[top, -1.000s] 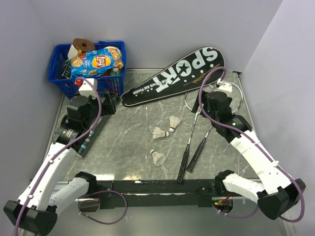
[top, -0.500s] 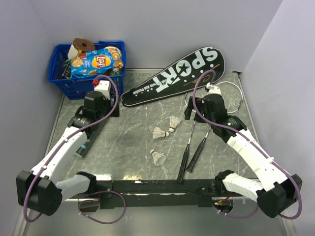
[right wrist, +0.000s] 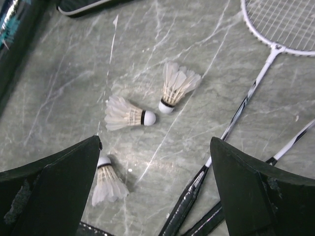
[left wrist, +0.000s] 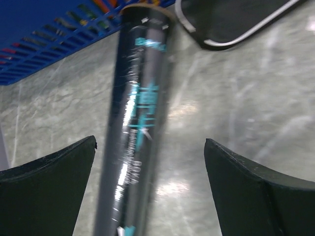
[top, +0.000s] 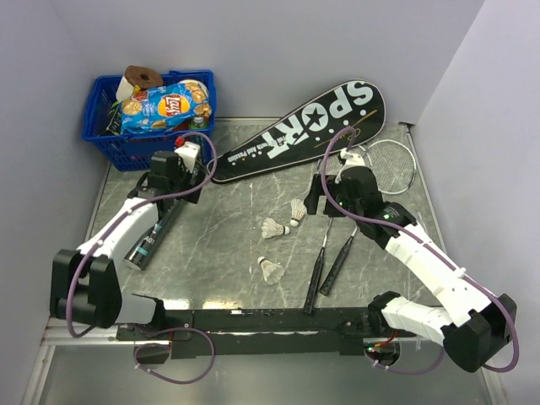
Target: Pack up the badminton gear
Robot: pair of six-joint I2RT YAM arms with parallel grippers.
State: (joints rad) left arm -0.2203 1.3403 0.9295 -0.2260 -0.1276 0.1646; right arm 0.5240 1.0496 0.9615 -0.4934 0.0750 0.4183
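The tube lies off-centre between my left gripper's open fingers. My left gripper will go down, moving to the left in the wrist view, and close around the tube's far part.
The dark tube with teal lettering lies on the table at the left. My left gripper is open above its far end; in the left wrist view the tube runs between my open fingers, nearer the left one. Three white shuttlecocks lie mid-table. My right gripper hovers open beside them; its wrist view shows them. Two rackets lie to the right, their shafts near my right finger. The black "SPORT" cover lies at the back.
A blue basket of snacks stands at the back left, just beyond the tube's far end. Grey walls close in the table on three sides. The racket heads lie by the right wall.
My left arm has come down beside the basket to over the tube's far end. My right gripper has moved left from the racket heads towards the shuttlecocks.
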